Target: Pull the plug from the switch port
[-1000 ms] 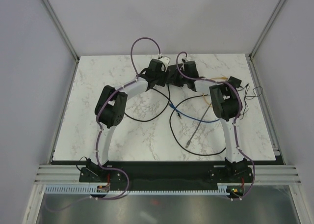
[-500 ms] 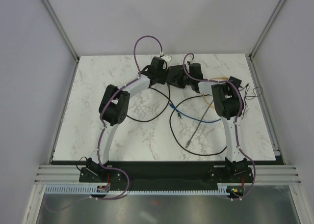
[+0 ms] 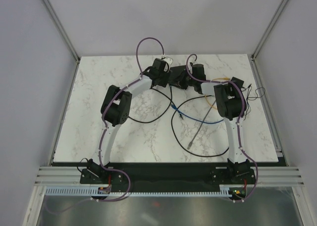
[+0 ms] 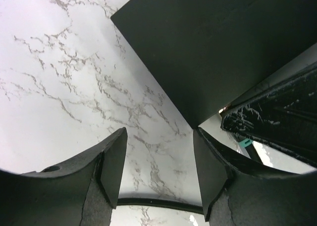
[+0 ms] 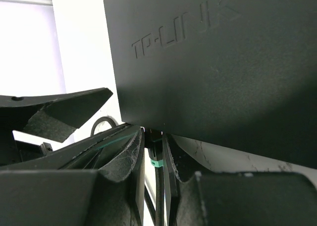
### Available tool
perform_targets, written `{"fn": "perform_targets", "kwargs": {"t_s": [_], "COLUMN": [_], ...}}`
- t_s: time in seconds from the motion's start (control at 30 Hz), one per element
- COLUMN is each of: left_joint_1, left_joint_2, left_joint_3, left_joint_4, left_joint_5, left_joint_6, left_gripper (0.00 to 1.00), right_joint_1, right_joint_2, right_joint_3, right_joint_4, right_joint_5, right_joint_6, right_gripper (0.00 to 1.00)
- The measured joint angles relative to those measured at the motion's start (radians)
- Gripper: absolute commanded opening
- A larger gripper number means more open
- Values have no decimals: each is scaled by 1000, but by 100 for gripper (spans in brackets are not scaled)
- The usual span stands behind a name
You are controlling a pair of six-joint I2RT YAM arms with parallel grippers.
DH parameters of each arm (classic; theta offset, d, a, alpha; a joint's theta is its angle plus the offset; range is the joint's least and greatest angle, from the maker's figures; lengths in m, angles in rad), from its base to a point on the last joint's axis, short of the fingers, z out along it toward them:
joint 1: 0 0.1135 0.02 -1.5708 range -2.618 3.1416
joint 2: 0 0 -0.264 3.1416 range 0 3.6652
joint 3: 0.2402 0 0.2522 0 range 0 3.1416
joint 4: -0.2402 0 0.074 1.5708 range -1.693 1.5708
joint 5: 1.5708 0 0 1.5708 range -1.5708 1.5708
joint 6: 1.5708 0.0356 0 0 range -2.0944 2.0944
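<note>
I will pull the seated plug back, carry it to the thin wires, which lie to the right of my right gripper in the top view, and release it.
The switch (image 3: 176, 78) is a flat black box lying at the back middle of the table, between my two grippers. It fills the top of the left wrist view (image 4: 213, 52) and of the right wrist view (image 5: 213, 62). My right gripper (image 5: 152, 137) is shut on the black plug (image 5: 156, 137), which sits in the switch's near edge. The plug's cable (image 5: 158, 196) carries a green band and runs back between the fingers. My left gripper (image 4: 158, 134) is open and empty at the switch's corner, its right finger (image 4: 213, 176) just beside that corner.
Loose cables lie on the marble in front of the switch: a blue one (image 3: 181, 110), a black loop (image 3: 148, 118) and a grey one with a metal tip (image 3: 198, 129). A small black block (image 3: 237, 82) with thin wires sits at the right. A black cable (image 4: 158, 204) crosses under my left gripper.
Both wrists have shifted slightly to the right at the switch, and the left arm's elbow has moved inward. The grip on the plug looks the same.
</note>
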Motion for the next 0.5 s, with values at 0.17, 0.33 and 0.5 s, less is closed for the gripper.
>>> {"fn": "perform_targets", "kwargs": {"t_s": [0.17, 0.33, 0.5], "left_joint_1": [-11, -28, -25], "left_joint_2": [107, 191, 227], "left_joint_3": [202, 353, 431], "left_joint_4": [-129, -217, -280], "left_joint_5": [-1, -43, -46], "left_joint_6": [-2, -19, -63], "left_gripper": [64, 66, 67], "right_joint_1": [-3, -4, 12], "right_joint_2": [6, 7, -14], "right_joint_3": [0, 13, 10], "right_joint_4": [12, -20, -76], "right_joint_5": [3, -2, 26], "right_joint_6": [26, 35, -3], "right_gripper": [0, 0, 0]}}
